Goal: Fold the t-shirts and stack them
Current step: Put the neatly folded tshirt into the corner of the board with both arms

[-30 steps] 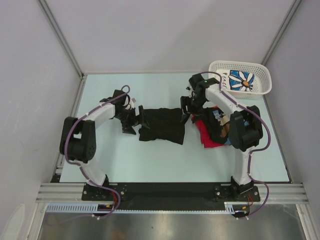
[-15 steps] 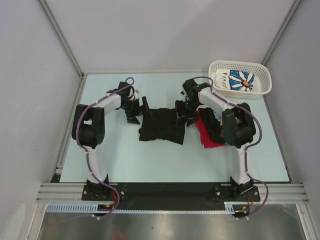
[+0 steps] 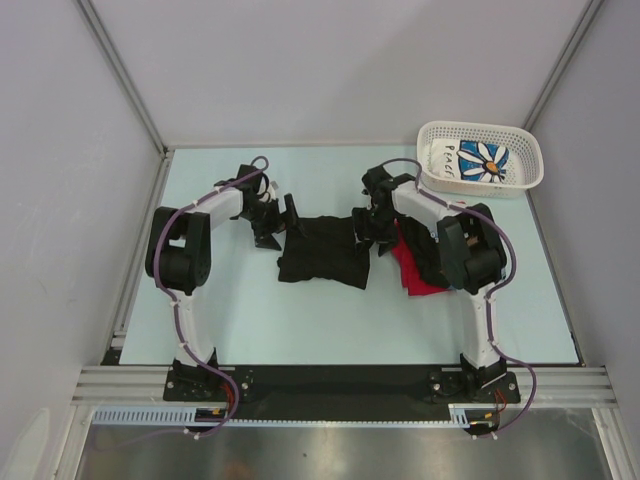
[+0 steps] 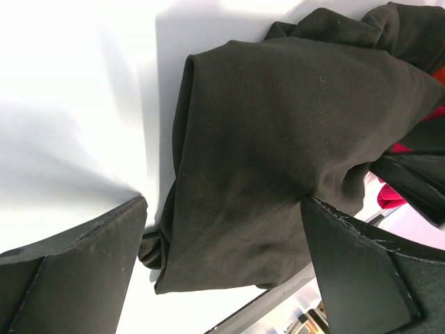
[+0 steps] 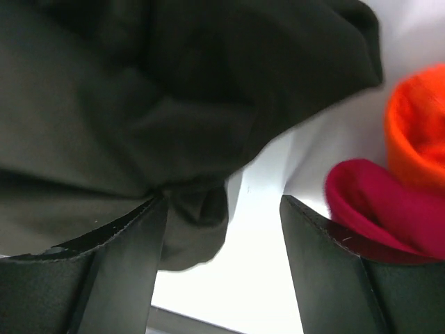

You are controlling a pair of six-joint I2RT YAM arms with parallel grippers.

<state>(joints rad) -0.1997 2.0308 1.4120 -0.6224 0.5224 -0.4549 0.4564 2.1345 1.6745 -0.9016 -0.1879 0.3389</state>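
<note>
The black cloth is already between the left gripper's open fingers, so the left gripper will lower slightly onto the shirt [image 3: 294,231] [image 4: 233,165] and close next.
A black t-shirt [image 3: 320,252] lies folded in the middle of the table. My left gripper [image 3: 284,221] is open at its upper left corner. In the left wrist view the black cloth [image 4: 278,139] spans the gap of the left gripper [image 4: 222,243], not pinched. My right gripper [image 3: 368,229] is open at the shirt's upper right corner. In the right wrist view a bunched black edge [image 5: 139,90] lies by the left finger of the right gripper [image 5: 222,236]. A red t-shirt [image 3: 418,272] [image 5: 375,202] lies to the right with a black printed shirt [image 3: 437,243] on it, partly hidden by my right arm.
A white lattice basket [image 3: 432,152] stands at the back right with a white daisy-print shirt [image 3: 488,160] in it. Grey walls and metal rails close in the table's back and sides. My right arm lies over the red pile.
My left arm has swung from beside the shirt's left edge up to its upper left corner. My right gripper has shifted slightly toward the shirt's right corner. The shirt has barely moved.
</note>
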